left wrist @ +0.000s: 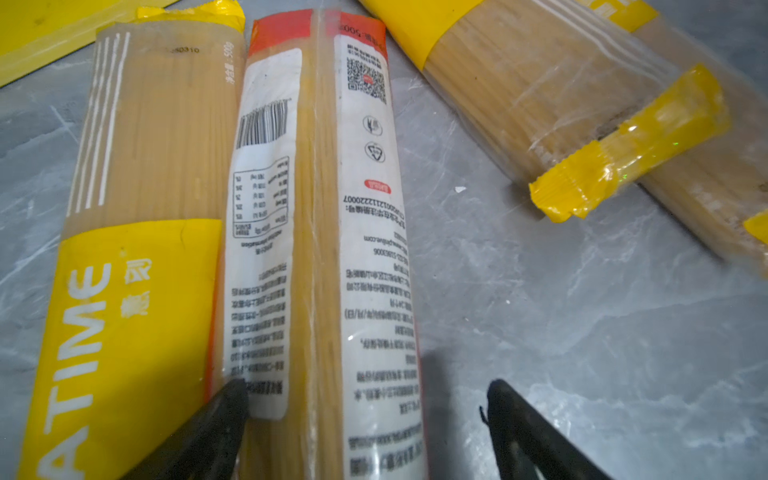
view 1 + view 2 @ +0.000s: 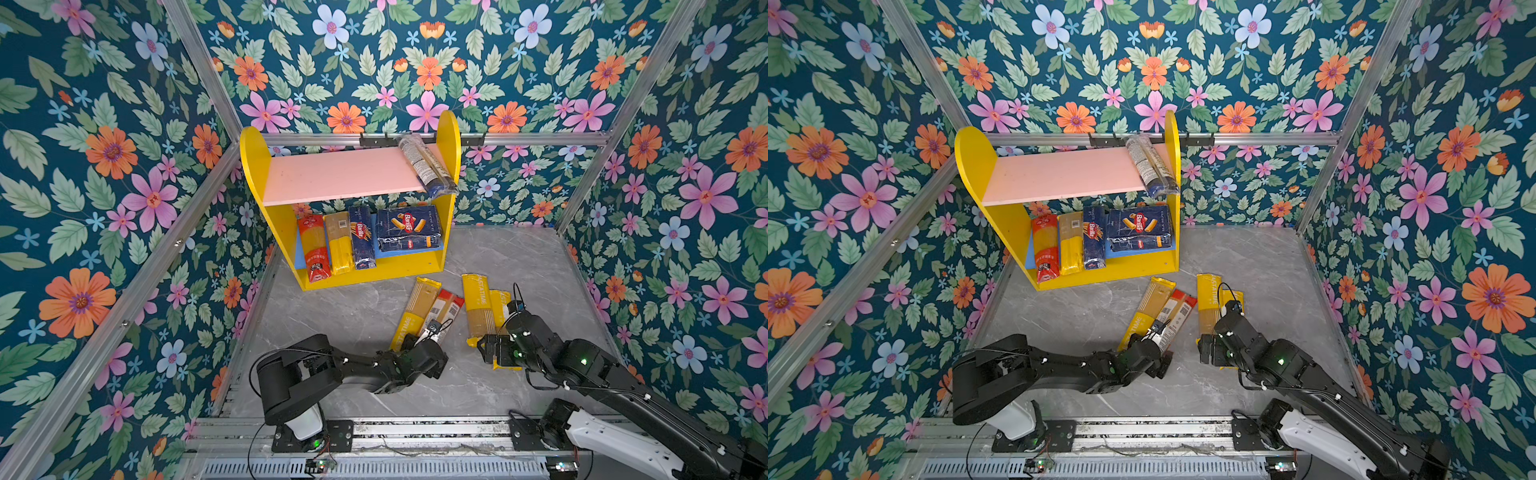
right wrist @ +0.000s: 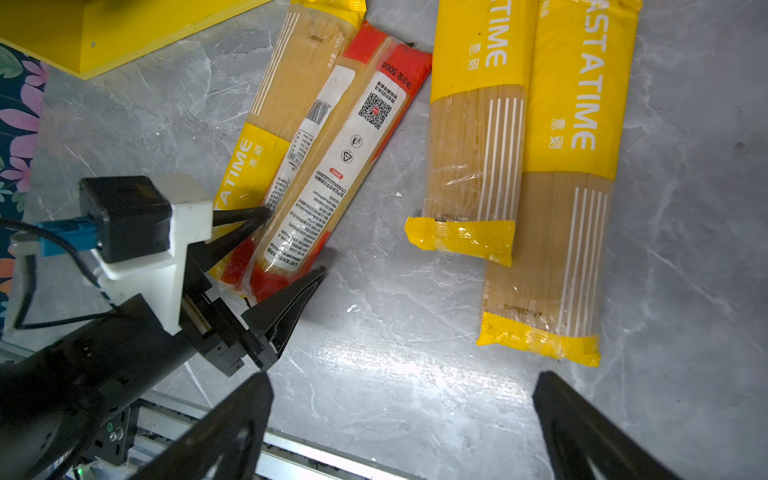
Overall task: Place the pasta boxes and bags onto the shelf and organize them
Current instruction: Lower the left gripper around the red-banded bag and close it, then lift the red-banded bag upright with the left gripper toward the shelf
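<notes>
The robot's left gripper will edge outward along the red-and-clear bag and close across the label's near end, since that part of the bag is between its open fingers.
The shelf stands at the back. Its blue lower board holds a red bag, a yellow bag, the narrow pasta box and the wide one. A clear bag with a blue end lies on the pink board. On the floor lie a yellow bag, a red-and-clear bag and two yellow PASTATIME bags. My left gripper is open and straddles the red-and-clear bag's near end. My right gripper is open over bare floor, just short of the two yellow bags.
The grey marble floor is boxed in by floral walls and aluminium posts. A metal rail runs along the front edge by the arm bases. The left arm's wrist shows close by in the right wrist view.
</notes>
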`<state>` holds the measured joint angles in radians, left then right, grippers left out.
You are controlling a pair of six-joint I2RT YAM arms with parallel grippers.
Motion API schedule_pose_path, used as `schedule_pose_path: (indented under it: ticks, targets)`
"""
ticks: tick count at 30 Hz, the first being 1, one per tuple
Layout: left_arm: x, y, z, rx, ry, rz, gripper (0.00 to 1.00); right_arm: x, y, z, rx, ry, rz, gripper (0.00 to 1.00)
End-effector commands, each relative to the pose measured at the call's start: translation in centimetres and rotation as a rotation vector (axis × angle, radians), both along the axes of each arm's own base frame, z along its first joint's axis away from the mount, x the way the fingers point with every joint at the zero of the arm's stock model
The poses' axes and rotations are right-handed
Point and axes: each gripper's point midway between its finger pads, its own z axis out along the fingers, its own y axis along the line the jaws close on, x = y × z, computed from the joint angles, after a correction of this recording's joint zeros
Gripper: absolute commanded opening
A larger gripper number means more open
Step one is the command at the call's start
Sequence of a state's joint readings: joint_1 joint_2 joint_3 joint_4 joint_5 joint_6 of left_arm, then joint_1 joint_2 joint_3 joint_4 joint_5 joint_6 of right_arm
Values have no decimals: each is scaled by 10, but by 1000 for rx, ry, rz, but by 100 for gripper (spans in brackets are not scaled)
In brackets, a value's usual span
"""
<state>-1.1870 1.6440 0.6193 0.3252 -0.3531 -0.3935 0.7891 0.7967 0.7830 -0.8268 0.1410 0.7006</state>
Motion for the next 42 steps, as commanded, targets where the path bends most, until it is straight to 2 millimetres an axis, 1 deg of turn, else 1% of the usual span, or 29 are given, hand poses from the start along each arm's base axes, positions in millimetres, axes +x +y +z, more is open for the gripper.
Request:
schedule_pose_path:
  ticks: [1,4,8,10,12,16,20,24,27,32,35,37,42]
  targets:
    - [-2,10,-16,66,24,9,92,1,-3,1,-17,-7,-1,99]
    - [0,9,-22,84,24,20,90,0,-4,1,-22,-6,-4,99]
    - [2,9,-14,69,9,25,90,0,-6,1,-29,-6,-7,99]
    - [4,11,-15,81,6,25,89,1,-6,1,-30,-9,-6,99]
    - [5,11,-21,99,22,22,87,1,-5,1,-29,-10,-5,99]
    - [1,12,-42,132,78,19,81,3,-4,0,-33,-7,-4,99]
    - [-4,15,-60,141,145,25,70,3,-3,0,-32,-9,0,99]
    - [-9,19,-68,140,177,22,58,3,-4,3,-34,-14,1,99]
    - [-11,21,-69,142,187,20,46,4,-4,3,-35,-16,1,99]
    - [-12,24,-65,145,185,19,23,4,-3,6,-33,-21,2,99]
    - [-10,26,-55,139,167,29,7,5,-2,8,-30,-24,4,99]
    - [-8,27,-48,133,153,33,0,5,-2,10,-25,-25,4,99]
    - [-4,28,-25,108,118,47,0,6,1,17,-12,-36,16,99]
